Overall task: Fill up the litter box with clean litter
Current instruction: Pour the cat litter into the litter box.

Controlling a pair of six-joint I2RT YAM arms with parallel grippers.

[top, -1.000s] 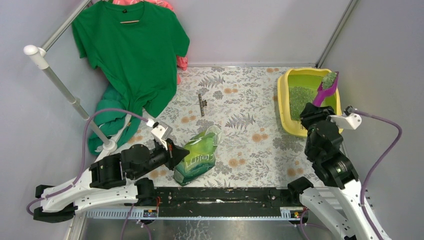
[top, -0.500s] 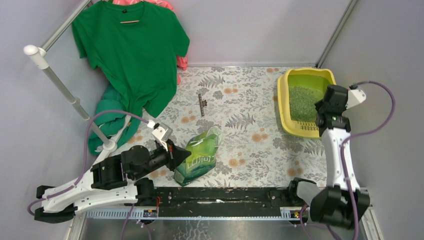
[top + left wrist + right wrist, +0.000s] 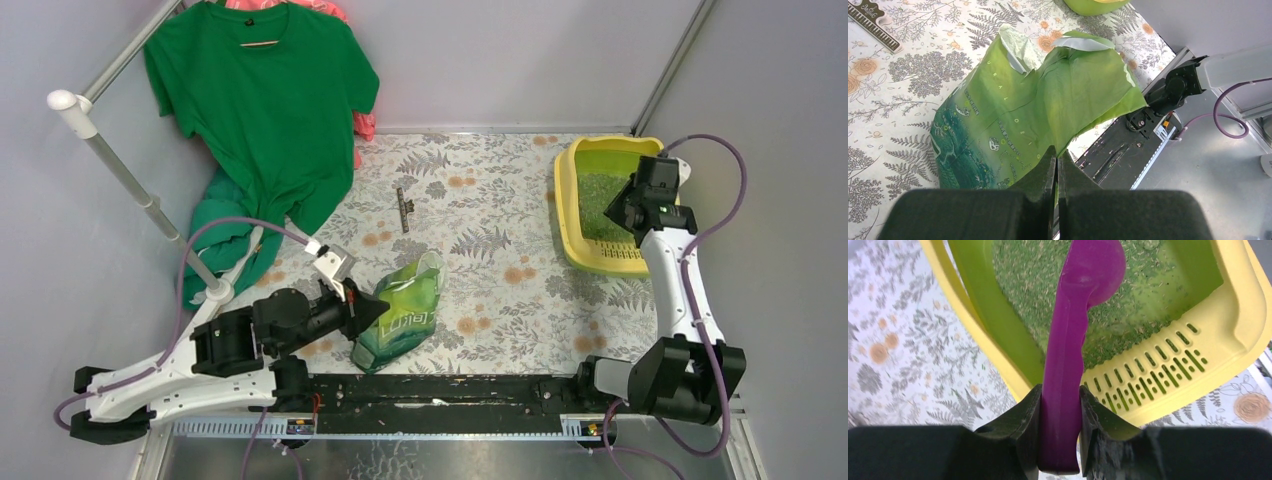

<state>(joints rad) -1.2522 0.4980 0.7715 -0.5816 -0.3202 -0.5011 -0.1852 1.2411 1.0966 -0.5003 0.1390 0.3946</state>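
I will carry the scoop to the left in the top view with my right gripper, down onto the mat (image 3: 380, 234) beside the black strip. Then I will release it, because that patch of the mat is bare.
The yellow litter box (image 3: 565, 205) stands at the far right of the floral mat, with a bed of green clean litter (image 3: 598, 195) inside. In the right wrist view my right gripper (image 3: 1060, 410) is shut on the handle of a purple scoop (image 3: 1083, 290), whose head hangs over the clean litter (image 3: 1023, 285) inside the litter box (image 3: 1168, 380). From above, the right gripper (image 3: 622, 207) sits over the tray's near right side. My left gripper (image 3: 378, 311) is shut on the edge of a glossy green bag (image 3: 405, 310) standing open at the near middle. The left wrist view shows the left gripper (image 3: 1057, 155) pinching the bag (image 3: 1013, 110).
A green T-shirt (image 3: 260, 100) hangs from a white rack pole (image 3: 120, 165) at the back left, its cloth pooling on the mat. A black notched strip (image 3: 404, 208) lies mid-mat. A black rail (image 3: 450, 392) runs along the near edge. Grey walls close in on both sides.
The right arm has stretched out from the near edge and brought the scoop, earlier held high with litter in it, down into the tray. The left gripper and bag have shifted slightly right.
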